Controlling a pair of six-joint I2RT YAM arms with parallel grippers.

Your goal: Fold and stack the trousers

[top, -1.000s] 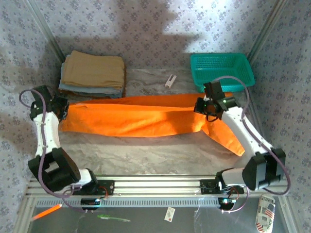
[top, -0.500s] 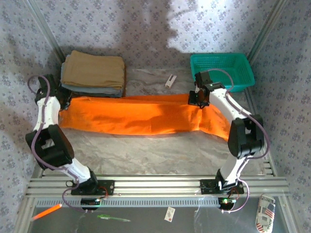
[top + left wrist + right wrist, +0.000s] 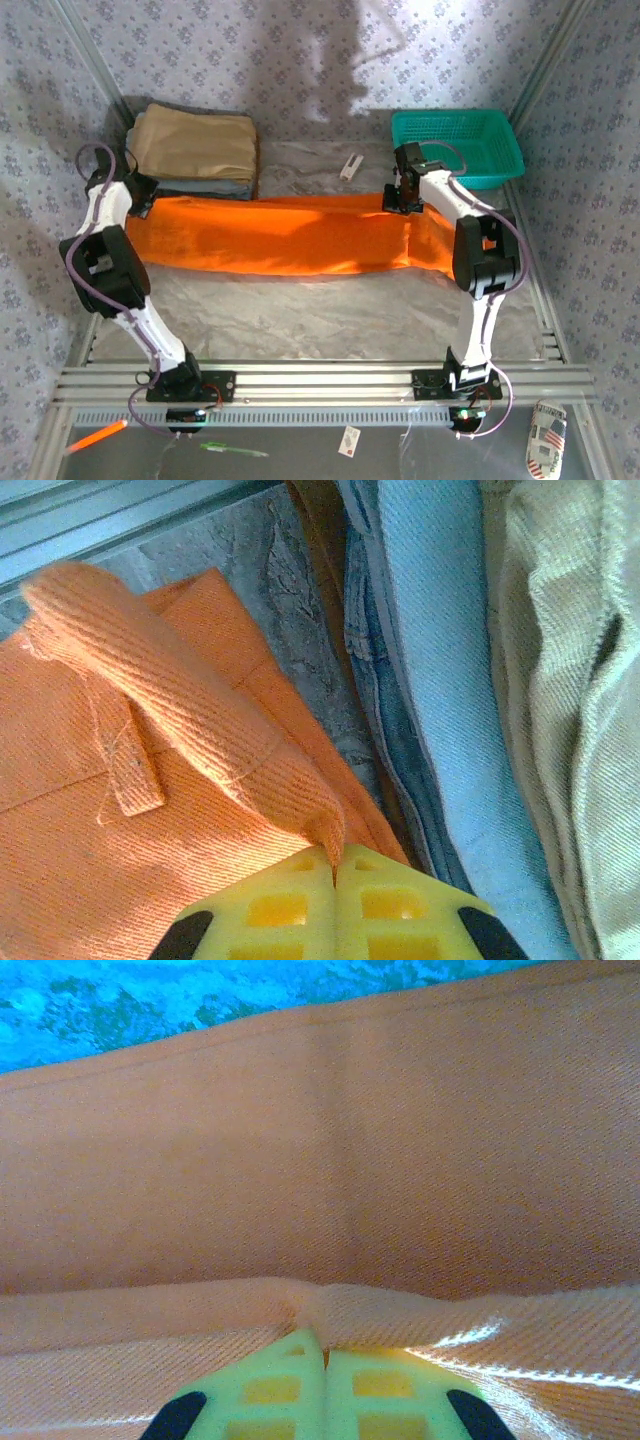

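Observation:
My left gripper eases outward toward the stack next and releases the orange trousers' waistband corner over their far edge (image 3: 162,198) (image 3: 364,825), as that edge lies just outward.
The bright orange trousers (image 3: 275,235) lie stretched across the table from left to right, folded lengthwise. My left gripper (image 3: 138,197) is at their left end, shut on the waistband corner (image 3: 300,800), which bunches up between the yellow fingers (image 3: 390,905). My right gripper (image 3: 398,195) is at the far edge near the right end, shut on a pinched ridge of orange cloth (image 3: 310,1310). A further stretch of the trousers (image 3: 440,245) runs on to the right, under the right arm.
A stack of folded cloths, tan (image 3: 195,145) over light blue (image 3: 440,660), sits at the back left, right beside the left gripper. A teal basket (image 3: 455,140) stands at the back right. A small white object (image 3: 351,166) lies between them.
Both grippers carried the trousers' edge toward the back of the table. The loose leg that hung at the front right has been drawn in, and the cloth now lies flatter and narrower.

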